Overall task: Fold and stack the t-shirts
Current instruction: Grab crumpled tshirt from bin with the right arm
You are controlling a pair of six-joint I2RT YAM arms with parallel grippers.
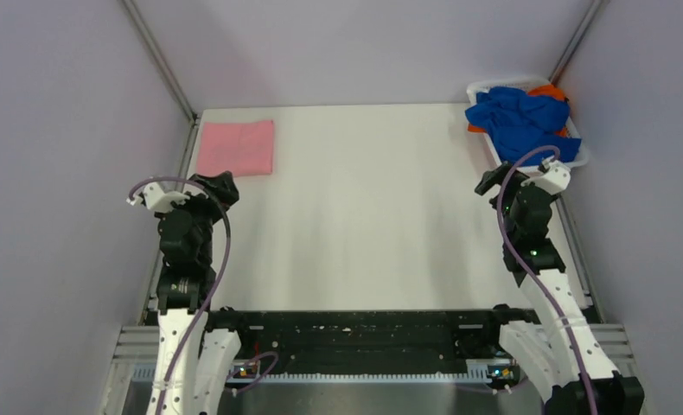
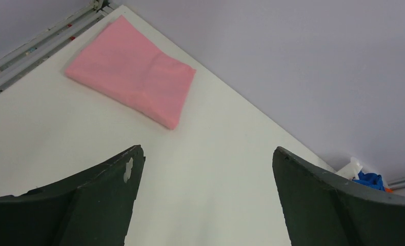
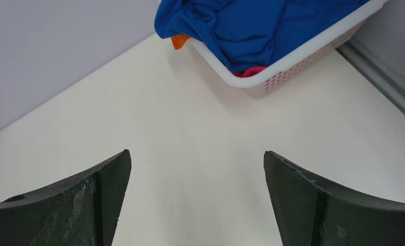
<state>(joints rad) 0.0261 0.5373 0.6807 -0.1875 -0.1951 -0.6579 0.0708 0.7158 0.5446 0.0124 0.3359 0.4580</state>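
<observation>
My right gripper should next go outward past the basket's near rim and down onto a bunched fold of the royal-blue t-shirt (image 1: 520,117).
The pink t-shirt (image 1: 236,147) lies folded flat at the table's far left; it also shows in the left wrist view (image 2: 131,72). The royal-blue t-shirt (image 1: 520,117) is crumpled in the white mesh basket (image 1: 580,156) at the far right, over the orange t-shirt (image 1: 547,89). In the right wrist view the blue shirt (image 3: 251,23) spills over the basket rim (image 3: 292,61), with an orange corner (image 3: 178,41) below it. My left gripper (image 1: 217,186) is open and empty, just near of the pink shirt. My right gripper (image 1: 491,183) is open and empty, just near of the basket.
Grey walls close the table on three sides. A metal rail (image 1: 181,164) runs along the left edge and another (image 3: 385,77) along the right edge. A bit of pink-red cloth (image 3: 251,70) shows inside the basket under the blue shirt.
</observation>
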